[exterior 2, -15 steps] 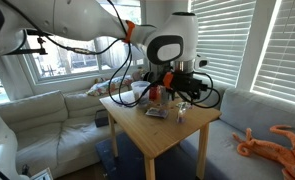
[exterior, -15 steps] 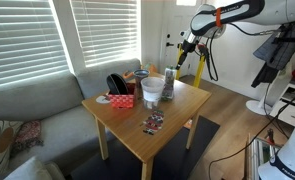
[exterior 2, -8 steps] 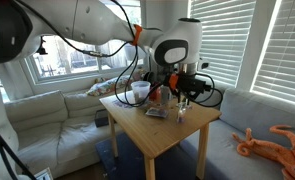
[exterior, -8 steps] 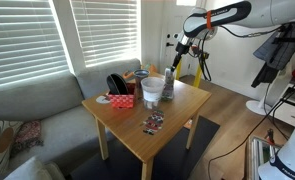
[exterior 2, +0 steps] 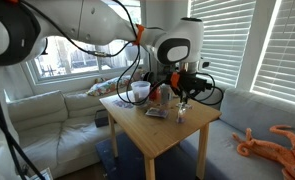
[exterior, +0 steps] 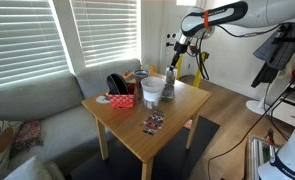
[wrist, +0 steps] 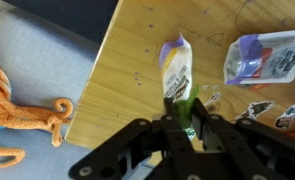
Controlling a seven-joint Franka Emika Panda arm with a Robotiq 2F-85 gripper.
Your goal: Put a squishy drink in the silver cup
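I need to raise the low-hanging pouch next with my gripper so it clears the silver cup's rim, then move over the cup's opening and go down to let go, because the pouch is still lower than the rim.
The squishy drink (wrist: 176, 68) is a pale whitish pouch with a green top, near the table's edge. In the wrist view my gripper (wrist: 182, 112) is shut on its green top, one finger on each side. In both exterior views the gripper (exterior: 173, 62) (exterior 2: 184, 93) hangs over the table's corner with the pouch (exterior: 170, 75) under it. The silver cup (exterior: 167, 90) stands beside a white cup (exterior: 152, 91) towards the table's middle, apart from the gripper.
The wooden table (exterior: 177, 112) also carries a red box (exterior: 119, 99), a flat dark printed packet (exterior: 153, 123) and a purple-and-white pouch (wrist: 262, 55). A grey sofa (exterior: 37, 110) stands next to the table. An orange toy octopus (wrist: 17, 105) lies on the cushion.
The jaws have gone from wide open to shut on the green top of the pouch. The arm has shifted slightly towards the table.
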